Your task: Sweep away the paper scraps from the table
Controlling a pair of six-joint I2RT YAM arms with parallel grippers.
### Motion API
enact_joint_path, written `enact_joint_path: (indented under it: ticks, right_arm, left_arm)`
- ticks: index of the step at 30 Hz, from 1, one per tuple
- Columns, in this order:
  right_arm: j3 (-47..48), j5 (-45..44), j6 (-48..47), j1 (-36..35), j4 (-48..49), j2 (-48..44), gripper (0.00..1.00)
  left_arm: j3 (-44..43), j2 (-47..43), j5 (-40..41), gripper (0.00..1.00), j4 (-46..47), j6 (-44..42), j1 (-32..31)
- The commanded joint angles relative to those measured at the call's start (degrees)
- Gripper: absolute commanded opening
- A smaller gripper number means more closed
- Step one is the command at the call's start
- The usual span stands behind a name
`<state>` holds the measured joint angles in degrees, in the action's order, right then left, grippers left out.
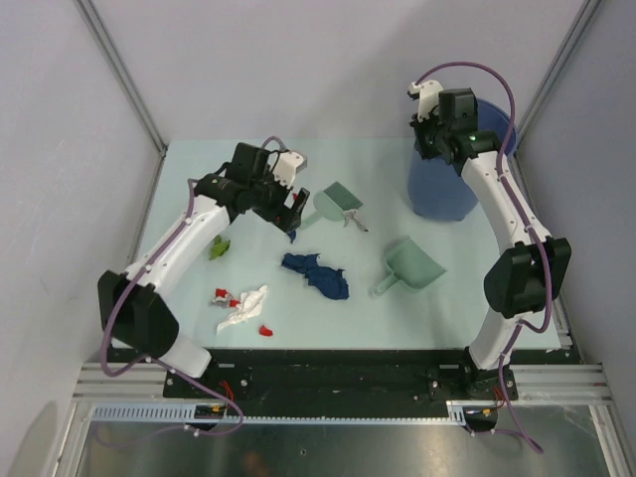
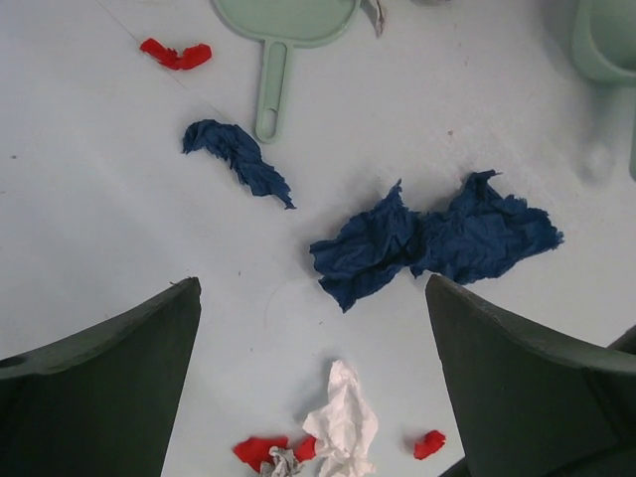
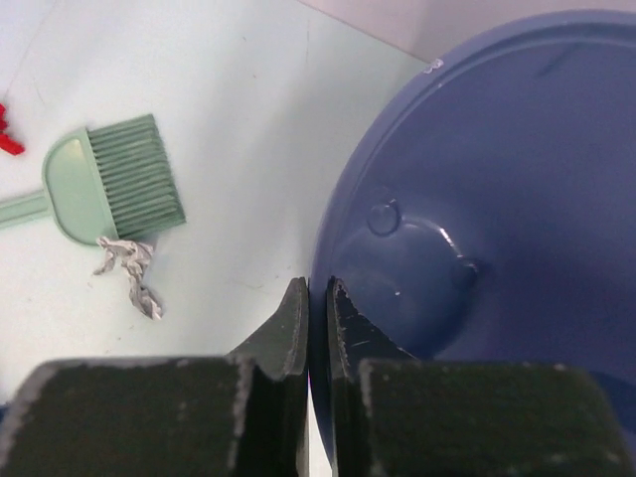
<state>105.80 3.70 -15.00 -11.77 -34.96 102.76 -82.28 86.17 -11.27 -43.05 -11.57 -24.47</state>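
Next, my open left gripper moves down and to its right in the top view, fingers astride the brush's handle, since the brush's handle [image 1: 309,220] [image 2: 273,91] lies there.
The paper scraps lie on the pale green table [image 1: 189,298]: a large dark blue wad [image 1: 316,273] [image 2: 427,243], a small dark blue one [image 2: 238,159], a white crumple [image 1: 246,306] [image 2: 343,427], red bits [image 1: 224,294] [image 2: 174,55], a green one [image 1: 219,245] and a grey one [image 1: 356,221] [image 3: 129,273]. My left gripper [image 1: 291,207] [image 2: 313,288] is open and empty, hovering above the scraps. My right gripper [image 1: 432,134] [image 3: 316,298] is shut on the rim of the blue bin [image 1: 447,179] [image 3: 497,199].
A pale green brush [image 1: 338,202] [image 2: 273,89] [image 3: 119,179] lies beside my left gripper. A pale green dustpan [image 1: 409,266] [image 2: 606,45] lies right of the blue wad. Grey walls stand close on three sides. A metal rail runs along the near edge.
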Motion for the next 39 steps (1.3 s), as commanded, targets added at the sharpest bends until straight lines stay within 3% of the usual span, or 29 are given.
enact_joint_path:
  ticks: [1,2,3,4,5,6,15,21,29,32,35,36,37,39]
  right_arm:
    - [2.83,1.39,-2.22,-0.62,2.97,0.95,0.13]
    - [2.92,1.31,-2.05,-0.80,2.88,0.86,0.28]
    - [2.57,0.78,-1.70,-0.71,2.88,0.78,0.57]
    - [2.40,-0.01,-1.43,-0.88,2.88,0.25,0.69]
    - [2.22,-1.23,-1.08,-1.06,2.97,-0.97,0.88]
    - [1.70,-1.68,-0.30,-1.24,3.05,-1.85,0.99]
    - [-7.52,-1.59,2.87,-4.49,9.12,-20.30,1.00]
    - [-17.28,-2.74,3.31,-7.83,12.89,-29.71,1.00]
    - [-20.10,-6.07,3.32,-12.74,10.70,-30.78,1.00]
    - [-20.90,-6.78,3.75,-13.72,11.40,-31.13,1.00]
    - [-21.51,-6.34,4.98,-15.12,12.19,-31.57,1.00]
    - [-21.69,-6.08,5.42,-15.56,12.46,-31.57,1.00]
    - [-22.12,-5.38,6.64,-15.83,12.55,-31.57,1.00]
    - [-22.65,-4.76,7.79,-16.09,12.64,-31.31,1.00]
  left_arm:
    - [-0.86,4.43,-2.27,0.96,0.68,-5.73,-0.75]
    - [-1.47,7.32,-1.83,0.94,0.68,-6.26,-1.10]
    - [-3.05,8.65,-1.57,0.91,0.68,-7.83,-1.37]
    - [-3.93,10.06,-1.56,0.89,0.68,-8.63,-1.81]
    - [-4.90,13.38,-1.56,0.87,0.68,-9.34,-1.98]
    - [-7.34,14.97,-1.39,0.84,0.60,-10.21,-2.16]
    - [-23.26,36.06,-0.60,0.74,0.51,-11.37,-2.87]
    - [-27.22,41.97,2.30,0.70,0.33,-11.10,-2.95]
    - [-30.92,48.29,2.74,0.63,-2.83,-9.26,-1.81]
    - [-30.92,49.97,4.14,0.54,-3.53,-9.61,-1.72]
    - [-31.80,52.25,4.50,0.26,-4.67,-9.61,-1.72]
    - [-31.45,52.17,4.15,0.08,-5.03,-9.70,-1.72]
    - [-31.10,51.82,3.45,0.00,-5.03,-9.70,-1.72]
    - [-30.22,50.42,2.92,0.00,-5.12,-9.09,-1.72]
